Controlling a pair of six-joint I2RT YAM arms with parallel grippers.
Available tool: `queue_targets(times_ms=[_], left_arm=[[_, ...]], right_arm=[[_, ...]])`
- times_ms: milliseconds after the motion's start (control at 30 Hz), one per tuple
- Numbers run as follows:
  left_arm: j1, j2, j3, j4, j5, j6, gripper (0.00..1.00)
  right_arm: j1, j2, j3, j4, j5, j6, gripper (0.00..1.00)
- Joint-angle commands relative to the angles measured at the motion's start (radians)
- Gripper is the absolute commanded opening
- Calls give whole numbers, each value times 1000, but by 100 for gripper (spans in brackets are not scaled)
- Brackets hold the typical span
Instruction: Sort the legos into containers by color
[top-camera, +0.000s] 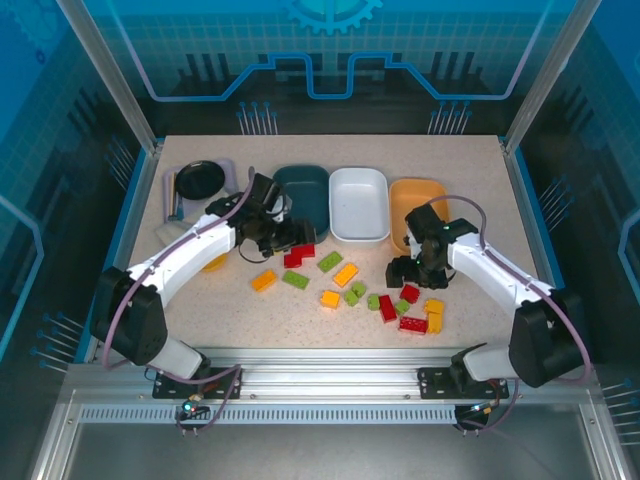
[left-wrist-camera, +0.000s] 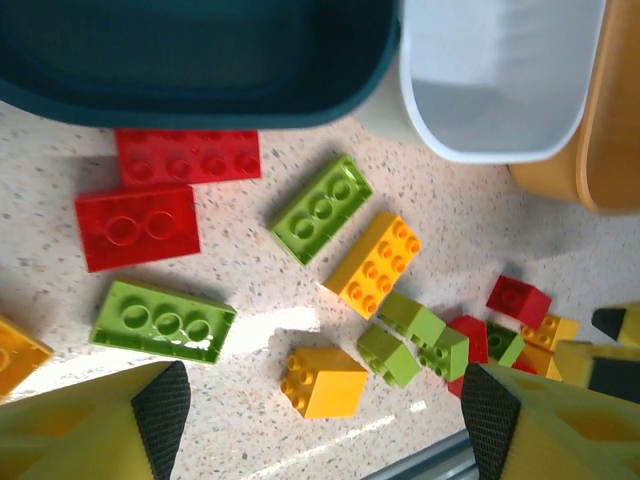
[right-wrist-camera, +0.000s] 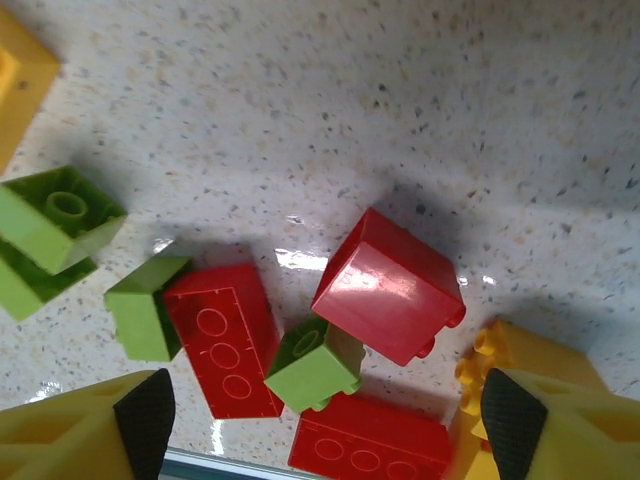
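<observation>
The red block has slanted sides, so my right gripper needs to turn its fingers to match them next, then go down around the block.
Red, lime green and orange-yellow legos lie scattered on the speckled table in front of the dark teal tray, white tray and orange tray. My left gripper hangs open by the teal tray, over two red bricks, a green brick and a yellow brick that lies on the table well below its fingers. My right gripper is open above a red block, a small green brick and long red bricks. Neither gripper holds anything.
A lavender tray with a black round bowl stands at the back left. A yellow piece peeks out under my left arm. The metal rail runs along the table's near edge, close to the brick pile.
</observation>
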Motion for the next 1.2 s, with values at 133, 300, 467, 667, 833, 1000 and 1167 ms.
queue_targets(times_ms=[133, 300, 467, 667, 833, 1000, 1167], left_arm=[[-69, -38, 4, 71, 41, 72, 77], [-88, -65, -9, 120, 86, 79, 77], [-90, -67, -9, 114, 86, 81, 77], [-90, -68, -7, 115, 90, 84, 77], [-90, -66, -10, 126, 97, 80, 77], [-90, -67, -10, 130, 101, 77, 77], [-90, -66, -11, 137, 96, 74, 77]], right_arm=[[-63, 83, -14, 50, -19, 195, 77], [-102, 104, -31, 65, -45, 265, 75], [-102, 144, -33, 80, -69, 296, 74], [-102, 170, -47, 94, -64, 316, 69], [-99, 200, -47, 125, -55, 331, 58], [-83, 202, -37, 112, -39, 332, 49], [-61, 196, -8, 57, 3, 308, 63]])
